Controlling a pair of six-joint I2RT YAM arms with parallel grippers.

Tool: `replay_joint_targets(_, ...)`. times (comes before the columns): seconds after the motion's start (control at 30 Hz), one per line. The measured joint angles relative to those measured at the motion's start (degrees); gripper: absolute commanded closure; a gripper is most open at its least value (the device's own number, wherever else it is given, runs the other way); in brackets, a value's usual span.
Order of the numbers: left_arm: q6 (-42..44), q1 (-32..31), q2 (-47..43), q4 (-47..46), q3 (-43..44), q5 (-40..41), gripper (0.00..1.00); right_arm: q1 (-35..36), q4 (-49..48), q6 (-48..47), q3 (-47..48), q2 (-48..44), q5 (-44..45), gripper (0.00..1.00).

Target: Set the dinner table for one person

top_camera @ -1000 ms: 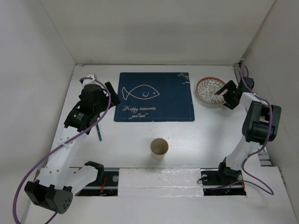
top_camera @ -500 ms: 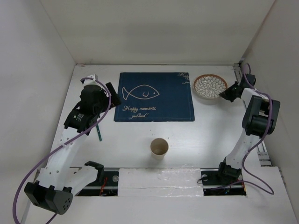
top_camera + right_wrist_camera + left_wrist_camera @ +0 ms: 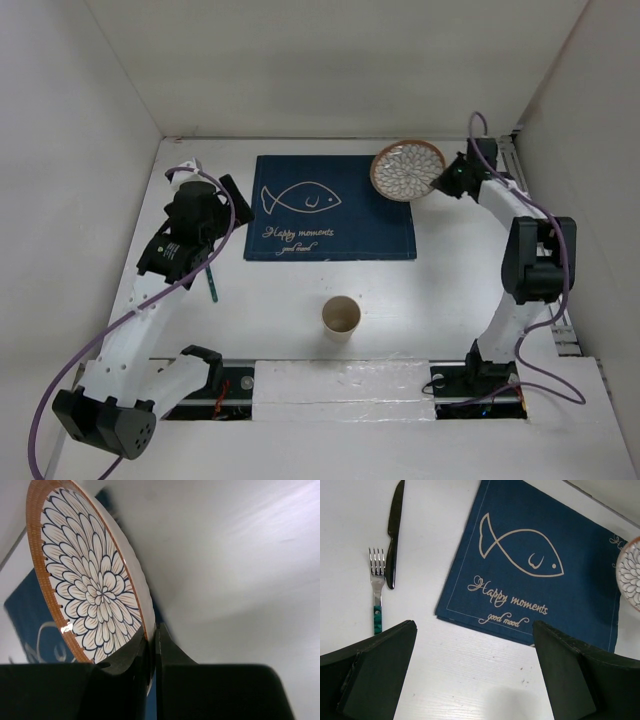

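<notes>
Next, the right gripper brings the plate to the left in the top view and down onto the placemat's middle (image 3: 331,203) to release the plate's rim, since that spot lies bare.
My right gripper (image 3: 437,180) is shut on the rim of a flower-patterned plate with an orange edge (image 3: 406,168), holding it tilted above the back right corner of the navy fish placemat (image 3: 330,207). In the right wrist view the plate (image 3: 92,587) stands on edge with its rim pinched between the fingers (image 3: 151,640). My left gripper (image 3: 475,680) hangs open over the white dinner table (image 3: 440,290), just off the placemat's (image 3: 535,570) near left corner. A fork with a green handle (image 3: 376,587) and a knife (image 3: 393,532) lie left of the placemat.
A paper cup (image 3: 341,317) stands upright on the table in front of the placemat. White walls close in the table at the back and on both sides. The plate's edge (image 3: 628,572) shows at the right border of the left wrist view.
The right gripper has closed on the plate's rim, lifted it off the table at the back right and carried it left, tilted, over the placemat's corner. The left arm has stayed still.
</notes>
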State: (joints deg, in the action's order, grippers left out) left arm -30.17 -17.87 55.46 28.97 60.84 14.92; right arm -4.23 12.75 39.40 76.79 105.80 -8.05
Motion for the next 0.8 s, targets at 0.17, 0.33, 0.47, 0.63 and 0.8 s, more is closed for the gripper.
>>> replay_joint_targets(0.17, -0.37, 0.00, 0.66, 0.00, 0.00, 0.57, 0.00, 11.69, 1.75, -0.79, 7.17, 2.47, -2.43, 1.00)
replay_joint_targets(0.33, -0.76, 0.00, 1.33, 0.00, -0.15, 0.59, 0.00, 18.93, 1.84, -1.20, 16.37, 9.77, -8.81, 1.00)
replay_joint_targets(0.47, -0.81, 0.00, 1.33, 0.02, -0.37, 0.59, 0.00, 20.28, 2.34, -1.01, 16.94, 13.46, -14.12, 1.00)
replay_joint_targets(0.63, -0.83, 0.00, 1.33, 0.02, -0.37, 0.59, 0.00, 19.50, 3.30, -1.01, 16.94, 17.70, -17.94, 1.00)
replay_joint_targets(0.8, -0.90, 0.00, 1.55, 0.00, -0.37, 0.59, 0.00, 18.91, 2.97, -0.98, 16.94, 18.84, -20.11, 1.00)
